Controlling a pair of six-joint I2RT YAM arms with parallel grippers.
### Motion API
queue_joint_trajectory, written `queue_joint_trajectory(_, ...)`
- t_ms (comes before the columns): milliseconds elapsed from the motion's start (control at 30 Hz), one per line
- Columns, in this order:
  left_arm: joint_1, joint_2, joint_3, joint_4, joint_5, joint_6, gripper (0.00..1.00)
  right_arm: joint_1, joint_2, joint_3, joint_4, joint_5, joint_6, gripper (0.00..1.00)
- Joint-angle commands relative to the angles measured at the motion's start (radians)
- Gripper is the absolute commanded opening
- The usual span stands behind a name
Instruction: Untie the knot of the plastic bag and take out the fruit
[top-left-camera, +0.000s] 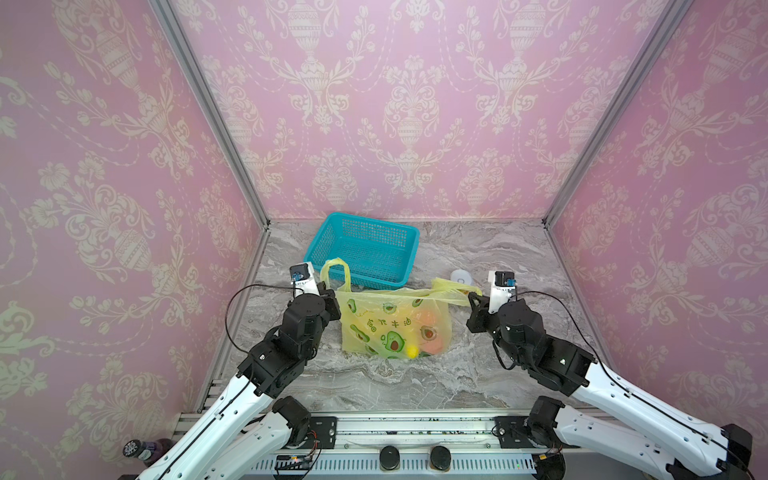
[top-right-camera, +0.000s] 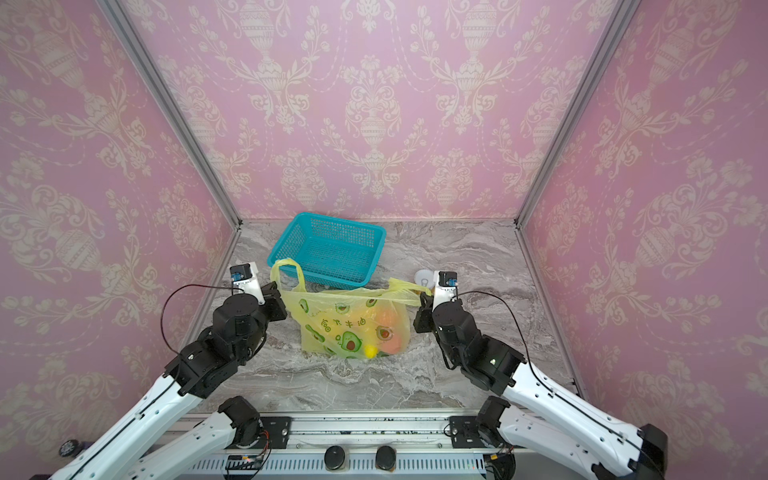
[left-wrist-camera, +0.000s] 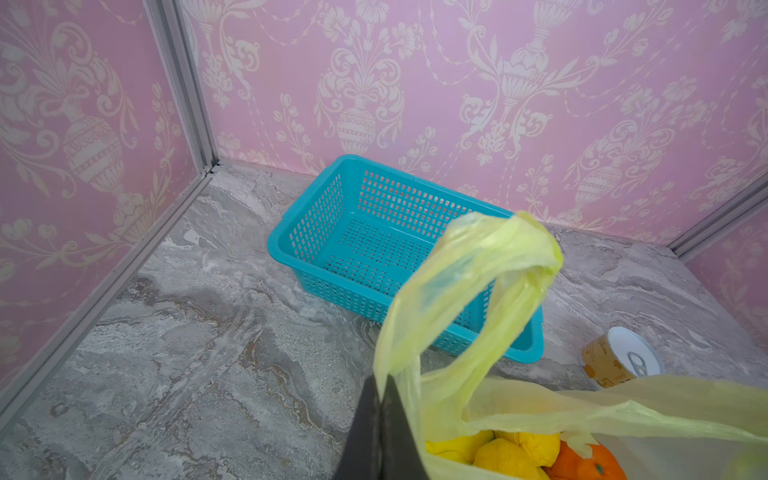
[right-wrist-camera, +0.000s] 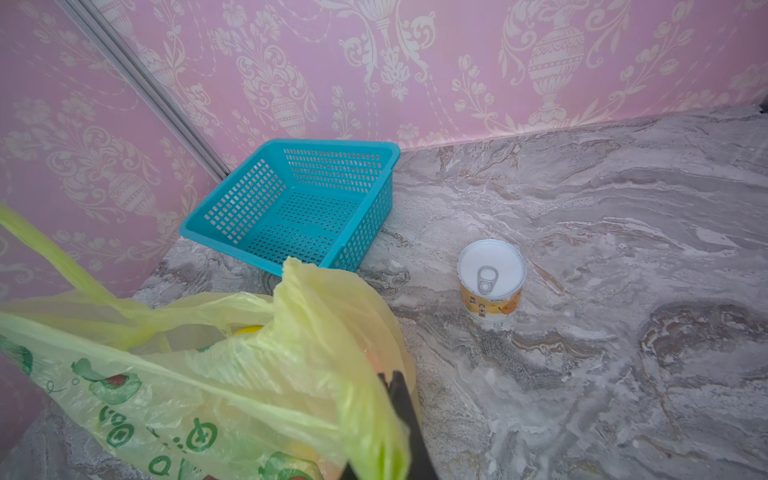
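Observation:
The bag's handles stand apart. My left gripper will next move gently across toward the bag's gaping opening (top-left-camera: 398, 293) (left-wrist-camera: 518, 441) beside it, toward my right gripper, and release the bag's film.
The pale-yellow plastic bag (top-left-camera: 374, 322) (top-right-camera: 328, 322) with green avocado prints hangs stretched between both grippers over the marble table. My left gripper (top-left-camera: 332, 303) (left-wrist-camera: 382, 378) is shut on the bag's film at the base of the left handle loop (left-wrist-camera: 478, 266), which stands up. On the right handle (top-left-camera: 451, 291), my right gripper (top-left-camera: 473, 299) (right-wrist-camera: 392, 376) is shut. No knot shows; the two handles are apart and the mouth gapes. Fruit lies inside: yellow pieces (left-wrist-camera: 511, 453), an orange one (left-wrist-camera: 590, 465), and a bright yellow piece (top-left-camera: 412, 351) at the bottom.
A teal perforated basket (top-left-camera: 316, 249) (left-wrist-camera: 282, 249) (right-wrist-camera: 199, 228) stands behind the bag near the back wall. A small white-topped can (top-left-camera: 460, 276) (right-wrist-camera: 491, 278) stands just behind my right gripper. Pink papered walls close in the left, back and right.

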Motion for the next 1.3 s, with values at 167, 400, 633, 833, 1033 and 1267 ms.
queue_joint_trajectory(167, 0.085, 0.065, -0.001, -0.024, 0.100, -0.027, 0.03, -0.020, -0.004, -0.074, 0.001, 0.015, 0.059, 0.00)
queue_joint_trajectory(400, 0.085, 0.103, 0.142, -0.096, 0.115, 0.023, 0.41, -0.019, 0.066, -0.054, 0.052, -0.080, 0.038, 0.00)
queue_joint_trajectory(633, 0.084, 0.061, 0.343, -0.165, 0.146, 0.087, 0.91, -0.019, 0.078, -0.061, 0.085, -0.105, 0.030, 0.00)
queue_joint_trajectory(833, 0.046, 0.185, 0.512, -0.116, 0.398, 0.093, 0.94, -0.018, 0.081, -0.062, 0.088, -0.111, 0.035, 0.00)
queue_joint_trajectory(1033, -0.210, 0.449, 0.666, -0.125, 0.437, 0.312, 0.99, -0.019, 0.074, -0.069, 0.090, -0.125, 0.035, 0.00)
queue_joint_trajectory(1267, -0.213, 0.658, 0.668, -0.135, 0.424, 0.517, 0.89, -0.021, 0.054, -0.088, 0.090, -0.104, 0.038, 0.00)
